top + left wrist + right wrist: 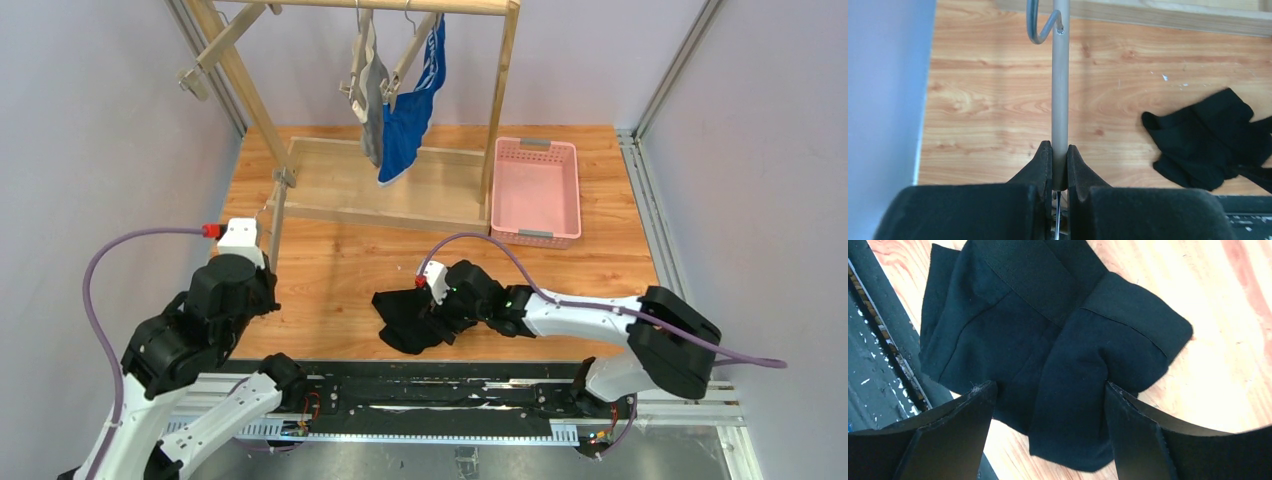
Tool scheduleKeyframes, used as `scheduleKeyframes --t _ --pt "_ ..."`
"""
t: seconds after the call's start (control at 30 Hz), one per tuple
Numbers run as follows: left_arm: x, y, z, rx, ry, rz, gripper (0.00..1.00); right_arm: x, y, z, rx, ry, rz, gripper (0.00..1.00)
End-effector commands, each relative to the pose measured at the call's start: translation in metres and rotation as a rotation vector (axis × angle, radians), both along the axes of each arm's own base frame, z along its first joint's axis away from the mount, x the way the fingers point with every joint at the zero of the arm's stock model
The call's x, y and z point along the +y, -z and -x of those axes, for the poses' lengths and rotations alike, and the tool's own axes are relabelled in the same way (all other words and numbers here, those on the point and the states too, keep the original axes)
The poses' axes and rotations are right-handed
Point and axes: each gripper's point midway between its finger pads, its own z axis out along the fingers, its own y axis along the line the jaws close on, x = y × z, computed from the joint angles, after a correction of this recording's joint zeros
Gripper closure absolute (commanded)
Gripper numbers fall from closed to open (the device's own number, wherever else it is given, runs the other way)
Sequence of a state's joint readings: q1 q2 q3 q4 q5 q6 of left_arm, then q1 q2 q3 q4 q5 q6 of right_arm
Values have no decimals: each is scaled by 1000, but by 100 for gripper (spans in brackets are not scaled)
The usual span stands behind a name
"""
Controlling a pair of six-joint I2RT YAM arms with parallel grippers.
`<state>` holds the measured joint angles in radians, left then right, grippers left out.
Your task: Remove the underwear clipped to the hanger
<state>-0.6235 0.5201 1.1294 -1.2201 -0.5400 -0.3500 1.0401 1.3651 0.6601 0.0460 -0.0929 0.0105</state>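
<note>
My right gripper has its open fingers on either side of the fold of black cloth [426, 323] [1068, 402], so it needs to move down onto it next and close them.
The black briefs [400, 322] lie crumpled on the table near its front edge, also in the right wrist view [1048, 335] and the left wrist view [1208, 142]. My right gripper [428, 312] is open, its jaws [1048, 390] standing either side of a fold of the black cloth. My left gripper [264, 262] is shut [1059, 152] on the bar of a bare grey hanger [1060, 80], whose hook points away from me. The grey briefs [372, 105] and the blue briefs [412, 115] hang clipped to hangers on the wooden rack [500, 90].
A pink basket [537, 190] stands at the back right beside the rack's base frame [350, 180]. Grey walls close in both sides. The black rail [420, 395] with the arm bases runs along the near edge.
</note>
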Motion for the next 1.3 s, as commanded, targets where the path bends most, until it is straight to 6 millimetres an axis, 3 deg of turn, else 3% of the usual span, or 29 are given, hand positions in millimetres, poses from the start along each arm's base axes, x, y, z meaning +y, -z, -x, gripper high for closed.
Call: scheduleKeyframes --t 0.0,0.07,0.27,0.3,0.37,0.57,0.73,0.9,1.1,1.27 --pt "7 -37 -29 -85 -47 -125 100 25 5 1 46 -15 -36 22" --pt "1 -43 -44 -75 -36 -187 100 27 20 2 85 -19 10 27" --pt "-37 -51 -104 -43 67 -228 100 28 57 4 182 4 153 55" --pt "-39 -52 -116 -32 81 -216 100 27 60 3 192 13 172 64" --pt "-34 -57 -138 -33 68 -184 100 25 65 4 212 23 206 96" --pt "-21 -93 -175 -72 38 -227 100 25 52 13 237 11 162 99" --pt "-32 -118 -203 -95 104 -164 100 23 1 -1 130 66 84 99" --pt "-34 -148 -225 -152 119 -61 100 -4 -88 -40 -120 231 -17 99" --pt "-29 -164 -239 -174 125 -25 100 -66 -188 -89 -424 534 -48 99" --pt "-27 -174 -244 -204 153 -1 100 -125 -236 -126 -568 752 -67 99"
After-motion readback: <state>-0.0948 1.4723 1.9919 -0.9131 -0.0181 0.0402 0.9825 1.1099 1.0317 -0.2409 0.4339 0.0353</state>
